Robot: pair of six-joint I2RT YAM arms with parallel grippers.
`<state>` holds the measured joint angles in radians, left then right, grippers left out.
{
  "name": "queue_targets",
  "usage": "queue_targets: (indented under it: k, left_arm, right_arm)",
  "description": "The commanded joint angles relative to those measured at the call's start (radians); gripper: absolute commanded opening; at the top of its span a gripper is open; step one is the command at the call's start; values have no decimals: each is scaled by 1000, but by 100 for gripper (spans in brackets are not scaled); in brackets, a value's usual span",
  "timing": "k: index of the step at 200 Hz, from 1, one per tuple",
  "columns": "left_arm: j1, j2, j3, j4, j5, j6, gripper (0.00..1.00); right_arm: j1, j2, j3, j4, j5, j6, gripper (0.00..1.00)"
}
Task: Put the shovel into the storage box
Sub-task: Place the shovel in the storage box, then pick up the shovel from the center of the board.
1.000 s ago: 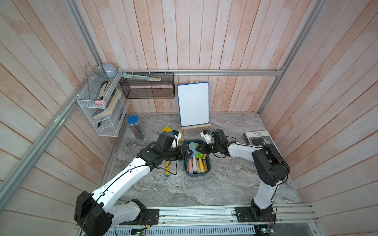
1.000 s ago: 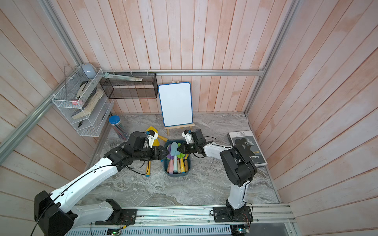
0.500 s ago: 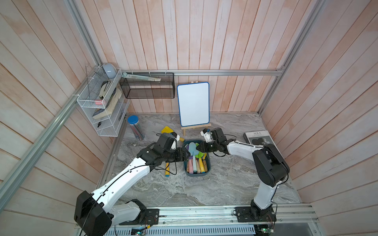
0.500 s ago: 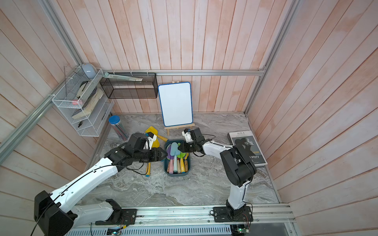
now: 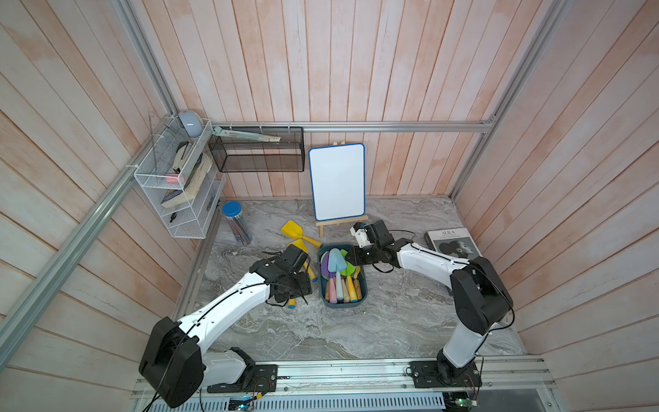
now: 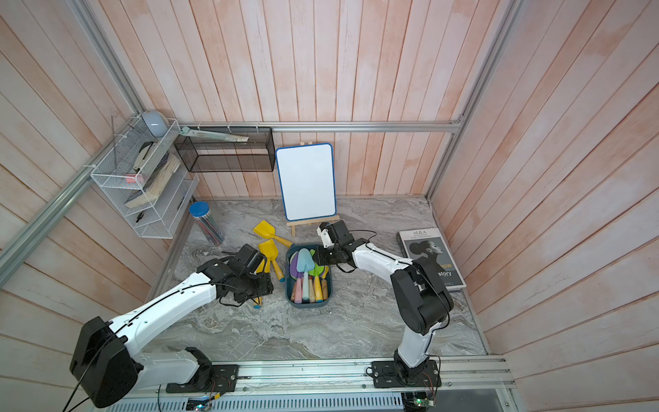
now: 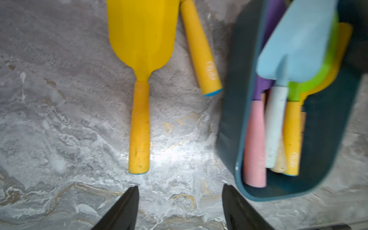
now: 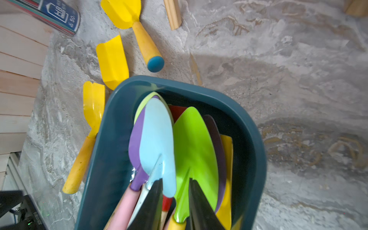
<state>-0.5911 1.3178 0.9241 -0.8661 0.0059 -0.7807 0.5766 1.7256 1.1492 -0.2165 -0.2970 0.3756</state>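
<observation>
Next, my left gripper moves down, away from the storage box, and closes on the nearest yellow shovel's handle (image 5: 291,302) (image 7: 139,134), as it lies below the gripper's fingers, farther from the box.
The storage box (image 5: 325,285) (image 6: 290,285) (image 8: 111,127) (image 7: 235,111) is a dark teal tub holding several shovels. A light blue shovel (image 5: 336,262) (image 6: 305,262) (image 8: 157,139) lies on top. My right gripper (image 5: 351,255) (image 8: 175,183) hovers over the box's far end, jaws slightly open beside the blue blade's neck, clamping nothing. Three yellow shovels lie left of the box, the nearest yellow shovel (image 7: 139,123) (image 8: 79,159) beside it. My left gripper (image 7: 180,190) (image 5: 303,283) is open and empty, low between that shovel's handle and the box.
A whiteboard on a wooden easel (image 5: 337,182) stands behind the box. A blue-lidded pencil jar (image 5: 235,223) is at the back left and a book (image 5: 453,242) at the right. A white wire rack (image 5: 178,185) and a black mesh basket (image 5: 258,153) hang on the walls.
My right gripper's jaws have parted a little over the light blue shovel. My left gripper has drawn back from the box's left rim toward the yellow shovels, still open.
</observation>
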Motion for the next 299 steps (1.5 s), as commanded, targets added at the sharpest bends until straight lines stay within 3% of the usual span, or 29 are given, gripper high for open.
queue_targets:
  k: [1, 103, 124, 212, 299]
  left_arm:
    - [30, 35, -48, 12, -26, -11, 71]
    - [76, 223, -86, 139, -44, 61, 67]
    - [78, 225, -93, 146, -50, 58, 62]
    - [79, 245, -106, 173, -53, 63, 17]
    - [74, 56, -38, 94, 20, 94, 13]
  right_arm:
    - [8, -89, 1, -43, 43, -15, 29]
    - [9, -250, -130, -26, 69, 26, 29]
    - [9, -258, -148, -13, 66, 35, 29]
    - [11, -287, -174, -4, 68, 51, 29]
    - [12, -294, -184, 57, 5, 81, 29]
